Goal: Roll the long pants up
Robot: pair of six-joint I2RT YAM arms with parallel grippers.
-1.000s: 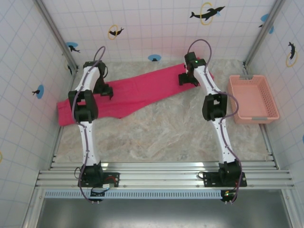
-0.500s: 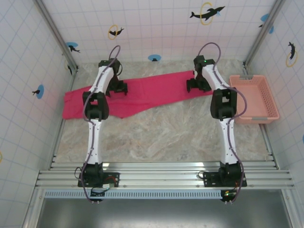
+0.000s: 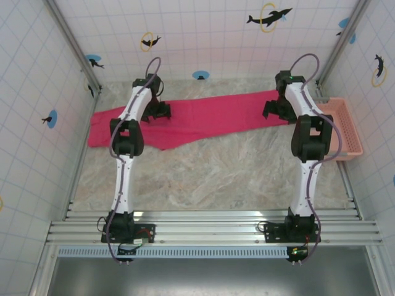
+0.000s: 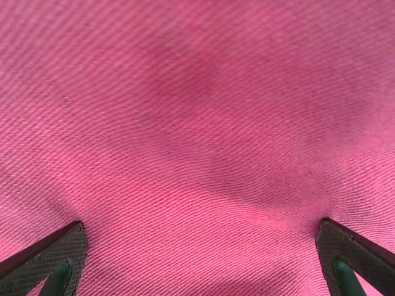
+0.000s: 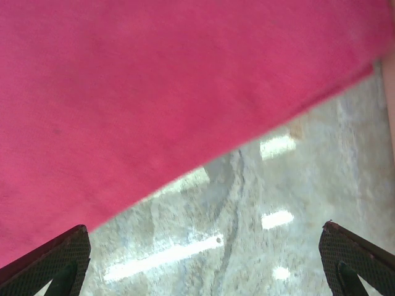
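My right gripper's fingers straddle the slanting edge, so they will next turn, lower to the pants' near corner by the basket (image 5: pixel 369 66) below and close.
The long pants (image 3: pixel 210 117) lie flat as a magenta strip across the far side of the marble table, slanting from the left wall up toward the basket. My left gripper (image 3: pixel 159 114) is down on the cloth about a third of the way along it. Its fingers (image 4: pixel 62 253) are spread wide, with pink weave (image 4: pixel 197 123) filling the space between them. My right gripper (image 3: pixel 276 112) is at the strip's right end, open. There its fingers (image 5: pixel 58 262) straddle the near edge of the pants (image 5: pixel 154 92) and bare table.
A pale pink plastic basket (image 3: pixel 349 123) stands against the right wall, partly behind the right arm. Tiled walls and metal posts close in the back and sides. The marble tabletop (image 3: pixel 210 179) stretches toward the near rail.
Both arms have swung to the right, and the pants have slid to the right with them, away from the left wall. The right arm now stands in front of the basket.
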